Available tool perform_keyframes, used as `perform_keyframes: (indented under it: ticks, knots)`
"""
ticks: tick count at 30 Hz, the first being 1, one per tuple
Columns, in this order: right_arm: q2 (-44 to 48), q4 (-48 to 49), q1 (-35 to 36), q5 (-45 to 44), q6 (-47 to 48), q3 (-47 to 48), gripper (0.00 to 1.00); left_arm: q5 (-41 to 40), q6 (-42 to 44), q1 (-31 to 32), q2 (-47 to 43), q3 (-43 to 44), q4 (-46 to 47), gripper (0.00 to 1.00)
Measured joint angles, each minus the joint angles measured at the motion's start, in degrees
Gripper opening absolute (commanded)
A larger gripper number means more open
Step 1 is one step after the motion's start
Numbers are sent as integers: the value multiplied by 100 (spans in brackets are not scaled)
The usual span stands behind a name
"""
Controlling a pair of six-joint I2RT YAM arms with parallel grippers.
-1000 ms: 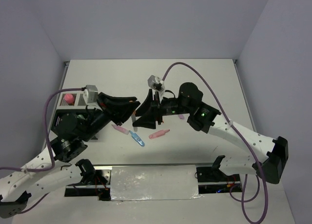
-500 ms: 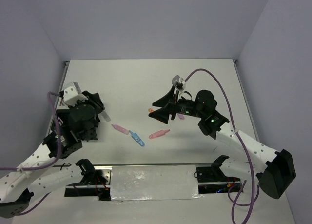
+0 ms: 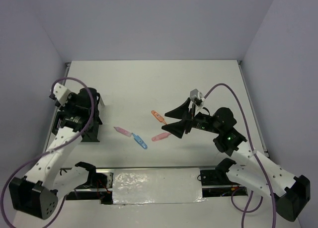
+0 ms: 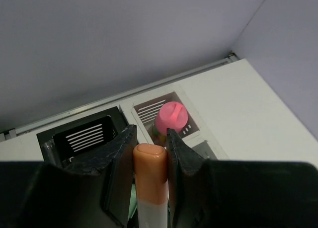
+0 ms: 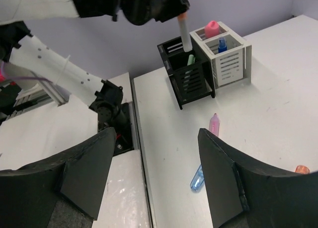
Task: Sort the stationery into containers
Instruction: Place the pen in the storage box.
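Observation:
My left gripper should go down toward the organizer's black section (image 4: 82,136) that has the green pen in it and let go of the orange-capped pen inside, because another pen is already standing there.
My left gripper (image 4: 150,133) is shut on a white pen with an orange cap (image 4: 150,163), held upright over the containers. Below it are a black slatted compartment (image 4: 82,136) and a white one holding a pink-capped tube (image 4: 170,117). The right wrist view shows that pen (image 5: 185,37) hanging above the organizer (image 5: 228,66), a blue-capped bottle (image 5: 222,44) and a green pen (image 5: 190,60) inside. My right gripper (image 3: 169,123) is open and empty above the table's middle. A pink pen (image 3: 121,132), a blue pen (image 3: 139,141), an orange pen (image 3: 159,115) and another pink pen (image 3: 160,137) lie loose.
In the top view the left arm (image 3: 74,116) covers most of the organizer at the table's left edge. The loose pens lie between the two arms. Purple cables (image 3: 223,89) loop above both wrists. The table's near edge (image 5: 141,153) runs well in front of my right gripper.
The two grippers were together at the middle; the right one opened and pulled back right. The left swung left with the orange-capped pen to above the organizer.

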State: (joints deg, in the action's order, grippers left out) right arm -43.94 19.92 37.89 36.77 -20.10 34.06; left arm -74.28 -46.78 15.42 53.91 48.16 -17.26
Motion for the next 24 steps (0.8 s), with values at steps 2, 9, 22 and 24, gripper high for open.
perform_keyframes:
  ticks: [2, 9, 22, 24]
  knots:
    - [155, -33, 0, 0, 0, -92, 75, 4, -160, -94, 387, 7, -44, 0]
    - [636, -177, 0, 33, -4, -229, 75, -146, -404, -153, 647, 7, 13, 0]
    - [1137, -468, 0, 122, 2, -271, 76, -592, -3783, -144, 1403, 691, -3058, 15]
    - [1143, -472, 0, 140, 0, -273, 76, -599, -4194, -138, 1502, 691, -3436, 19]
